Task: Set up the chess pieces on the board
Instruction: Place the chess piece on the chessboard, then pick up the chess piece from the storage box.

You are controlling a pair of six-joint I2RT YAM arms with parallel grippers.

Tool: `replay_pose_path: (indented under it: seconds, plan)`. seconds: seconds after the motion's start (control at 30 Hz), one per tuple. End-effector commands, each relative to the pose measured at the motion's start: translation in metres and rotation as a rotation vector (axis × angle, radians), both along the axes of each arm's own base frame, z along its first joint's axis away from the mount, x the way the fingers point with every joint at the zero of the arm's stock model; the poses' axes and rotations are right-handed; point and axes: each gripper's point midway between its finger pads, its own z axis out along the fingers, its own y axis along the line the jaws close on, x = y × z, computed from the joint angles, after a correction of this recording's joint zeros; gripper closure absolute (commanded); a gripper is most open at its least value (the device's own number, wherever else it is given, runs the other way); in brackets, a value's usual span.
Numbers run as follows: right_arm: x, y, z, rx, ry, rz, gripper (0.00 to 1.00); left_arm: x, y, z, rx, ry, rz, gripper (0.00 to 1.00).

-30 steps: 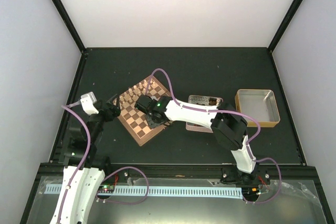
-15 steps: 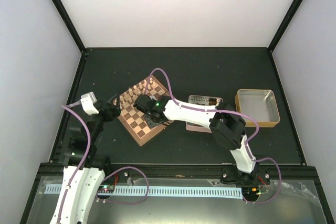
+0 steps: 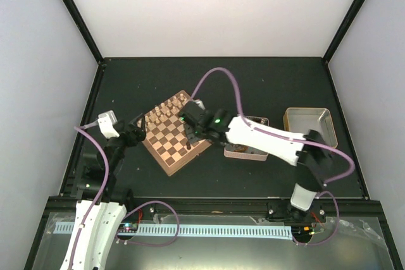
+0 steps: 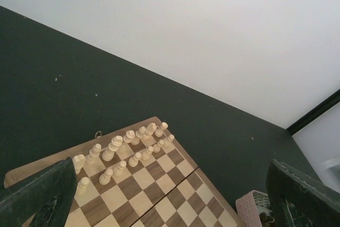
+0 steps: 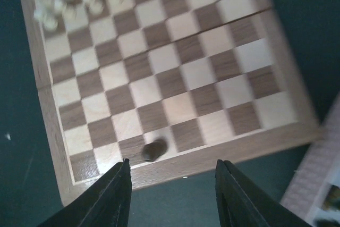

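My right gripper swings across and down inside the pinkish tray (image 3: 248,150) (image 5: 322,184) next. The tray still holds dark pieces and lies below, to the right in the top view.
The board (image 3: 166,137) lies tilted left of centre; pale cream pieces fill its far-left rows. One dark brown chess piece (image 3: 190,148) stands on a square by the board's near-right rim; in the right wrist view this piece (image 5: 154,150) is blurred and sits just beyond my open fingers. My right gripper (image 3: 189,123) hovers open and empty over the board's right side, also seen in its wrist view (image 5: 172,184). My left gripper (image 3: 135,133) is open and empty at the board's left corner; its wrist view (image 4: 170,206) looks across the board (image 4: 175,184).
A pinkish tray (image 3: 245,152) holding dark pieces sits right of the board, partly under my right arm; its corner shows in the right wrist view (image 5: 319,179). A silvery tin (image 3: 309,129) stands further right. Black frame rails edge the dark table.
My right gripper has lifted off the board and pulled back toward the right, its elbow swinging right. A dark piece now stands uncovered on the near-right row. The left arm has not moved.
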Motion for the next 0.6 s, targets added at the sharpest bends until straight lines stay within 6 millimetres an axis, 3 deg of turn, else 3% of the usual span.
replay_pose_path:
  seconds: [0.0, 0.1, 0.3, 0.43, 0.57]
  plan:
    - [0.029, -0.053, 0.037, 0.093, -0.098, -0.179, 0.55, -0.004, -0.010, 0.024, 0.006, -0.053, -0.060, 0.01]
    - [0.046, -0.103, 0.032, 0.082, -0.107, -0.296, 0.55, -0.004, -0.018, 0.028, 0.007, -0.075, -0.112, 0.01]
    - [0.057, -0.191, -0.009, 0.025, -0.044, -0.473, 0.55, -0.004, -0.028, 0.030, 0.004, -0.087, -0.173, 0.01]
    - [0.055, -0.224, -0.043, -0.038, 0.009, -0.530, 0.60, -0.002, -0.030, 0.026, -0.002, -0.078, -0.182, 0.01]
    - [0.056, -0.248, -0.060, -0.124, 0.020, -0.580, 0.65, -0.001, -0.031, 0.025, -0.006, -0.071, -0.185, 0.01]
